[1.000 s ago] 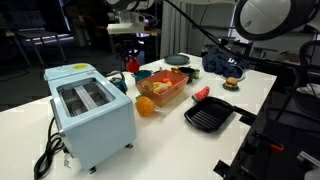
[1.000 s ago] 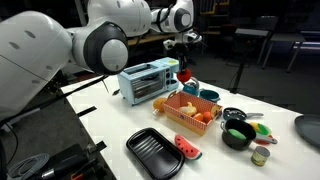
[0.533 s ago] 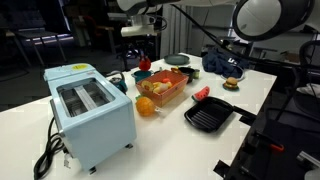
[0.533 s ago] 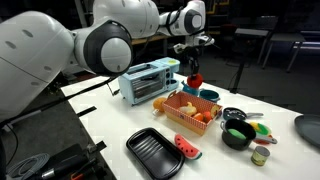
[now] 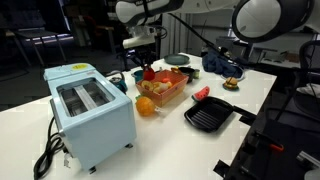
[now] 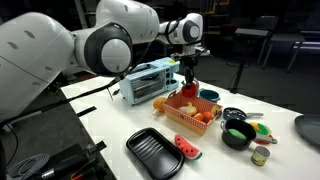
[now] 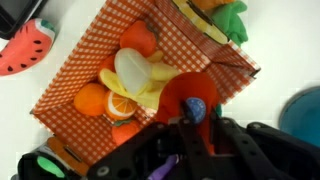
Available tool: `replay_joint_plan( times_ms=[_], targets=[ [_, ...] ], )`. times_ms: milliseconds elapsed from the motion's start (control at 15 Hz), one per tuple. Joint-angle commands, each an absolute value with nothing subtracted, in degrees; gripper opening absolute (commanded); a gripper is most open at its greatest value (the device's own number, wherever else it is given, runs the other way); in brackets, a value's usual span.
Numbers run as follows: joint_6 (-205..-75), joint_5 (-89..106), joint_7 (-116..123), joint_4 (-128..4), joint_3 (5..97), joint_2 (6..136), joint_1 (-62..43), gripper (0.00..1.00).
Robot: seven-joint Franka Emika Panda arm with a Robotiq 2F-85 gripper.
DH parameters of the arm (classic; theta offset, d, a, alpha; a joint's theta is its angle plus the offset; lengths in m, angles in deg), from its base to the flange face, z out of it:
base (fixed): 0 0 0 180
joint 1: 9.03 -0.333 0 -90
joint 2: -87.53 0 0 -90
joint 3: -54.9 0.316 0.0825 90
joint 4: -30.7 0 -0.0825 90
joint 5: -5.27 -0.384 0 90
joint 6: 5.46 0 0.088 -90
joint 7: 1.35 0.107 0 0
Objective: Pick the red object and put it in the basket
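Note:
The gripper moves down toward the red-checked lining there next and lets go of the red object, which already hangs over the basket's far end [image 7: 230, 76].
The red object [image 7: 178, 93], round with a blue sticker, is clamped between my gripper's fingers [image 7: 192, 128]. In both exterior views the gripper [image 5: 148, 66] [image 6: 187, 82] hangs with the red object [image 5: 148, 73] [image 6: 187, 89] just over the far end of the orange basket [image 5: 167, 99] [image 6: 184, 126]. In the wrist view the basket [image 7: 95, 62] has a red-checked lining and holds orange fruits and a pale yellow piece. The red object is over its corner, close to the rim.
A light-blue toaster [image 5: 90, 110] [image 6: 150, 80] stands beside the basket. A black grill pan [image 5: 208, 117] [image 6: 155, 152] and a watermelon slice [image 5: 201, 94] [image 6: 187, 148] lie on the other side. A blue bowl [image 6: 208, 96] and a black pot [image 6: 238, 132] stand nearby.
The gripper has carried the red object sideways and downward, from beyond the basket's far end to just above it. The grip has stayed shut.

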State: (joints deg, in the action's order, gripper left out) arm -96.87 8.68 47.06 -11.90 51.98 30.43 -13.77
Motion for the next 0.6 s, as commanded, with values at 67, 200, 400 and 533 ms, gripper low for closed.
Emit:
replay_joint_plan(
  times_ms=[67,200,400,533],
  targets=[
    [-95.14,9.33,46.88,-15.34,51.74,31.53,-14.7,0.04],
    [-95.71,9.32,46.54,-16.27,51.82,31.68,-14.9,0.43],
    [-97.44,9.41,45.74,-17.05,51.95,32.12,-15.29,0.63],
    [-98.97,10.08,44.08,-17.24,51.86,32.68,-15.81,0.79]
  ],
)
